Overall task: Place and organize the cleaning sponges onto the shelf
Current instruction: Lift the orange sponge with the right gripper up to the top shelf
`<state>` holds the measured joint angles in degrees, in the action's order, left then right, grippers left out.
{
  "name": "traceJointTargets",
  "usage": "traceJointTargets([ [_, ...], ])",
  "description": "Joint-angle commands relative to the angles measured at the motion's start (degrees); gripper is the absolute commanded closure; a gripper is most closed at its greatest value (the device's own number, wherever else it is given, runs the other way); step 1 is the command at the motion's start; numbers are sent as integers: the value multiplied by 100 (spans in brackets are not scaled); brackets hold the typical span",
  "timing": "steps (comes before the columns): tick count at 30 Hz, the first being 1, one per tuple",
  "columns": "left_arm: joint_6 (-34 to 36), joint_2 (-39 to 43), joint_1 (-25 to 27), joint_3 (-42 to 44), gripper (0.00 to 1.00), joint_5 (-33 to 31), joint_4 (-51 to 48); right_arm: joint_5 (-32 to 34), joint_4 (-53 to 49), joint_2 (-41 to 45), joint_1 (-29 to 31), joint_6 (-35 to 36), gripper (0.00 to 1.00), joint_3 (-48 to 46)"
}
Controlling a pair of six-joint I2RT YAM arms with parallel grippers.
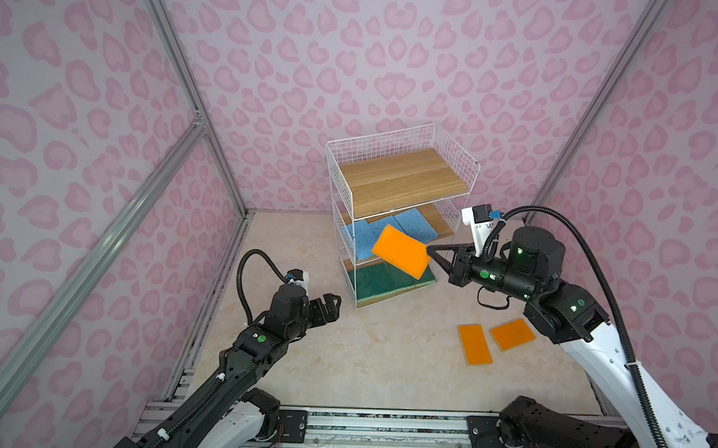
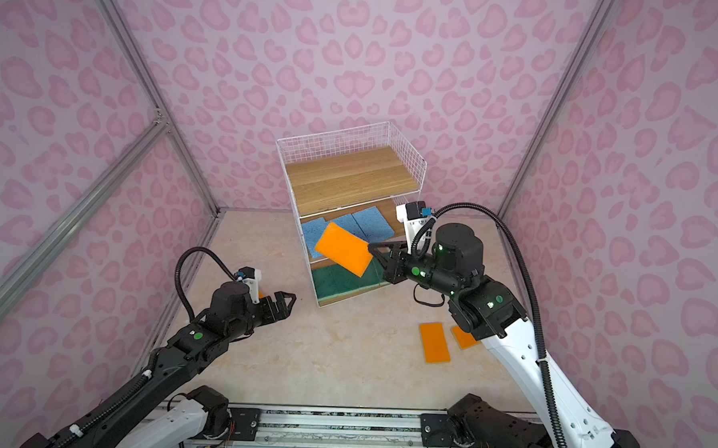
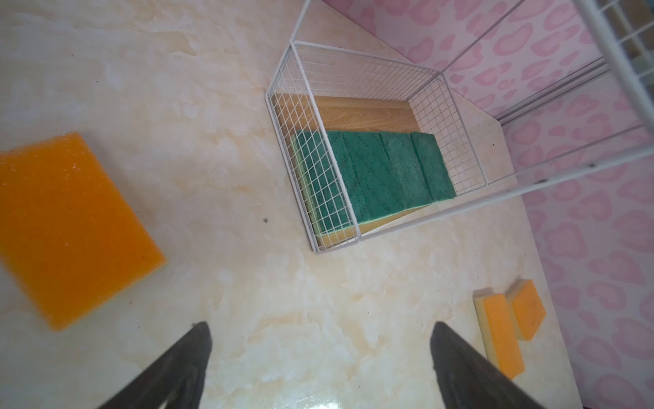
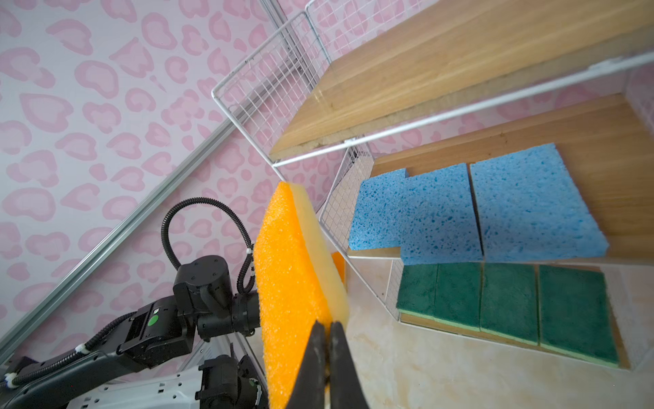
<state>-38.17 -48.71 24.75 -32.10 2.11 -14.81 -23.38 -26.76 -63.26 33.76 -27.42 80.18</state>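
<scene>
Next, the right gripper rises outward and releases the orange-topped sponge on the top board's farther end, as that bare place is above and outward of the gripper.
My right gripper is shut on the edge of an orange-topped sponge, which hangs tilted in the air in front of the shelf. The shelf's top board is bare. Three blue sponges lie on its middle board, and several green ones lie in a row on the bottom board. My left gripper hovers open and empty over the table, left of the shelf. Another orange sponge lies on the table close by it.
Two orange sponges lie flat on the marble table under my right arm, right of the shelf's front. Pink patterned walls and aluminium posts close the space in on three sides.
</scene>
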Motion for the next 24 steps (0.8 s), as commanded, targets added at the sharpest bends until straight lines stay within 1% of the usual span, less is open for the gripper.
traceJointTargets([
  [1,-32,3,-40,101,3,18,323,690,-270,-210,41,98,100,432],
  [4,-37,-26,-82,159,2,28,423,979,-313,-488,39,29,100,946],
  [11,14,3,-152,251,2,40,382,1392,-236,-1155,135,-203,100,1732],
  [19,-22,195,-199,511,2,53,461,1640,85,-1719,278,-512,100,2297],
  [24,-230,245,-242,614,2,-129,496,2083,141,-2156,483,-716,100,2686],
])
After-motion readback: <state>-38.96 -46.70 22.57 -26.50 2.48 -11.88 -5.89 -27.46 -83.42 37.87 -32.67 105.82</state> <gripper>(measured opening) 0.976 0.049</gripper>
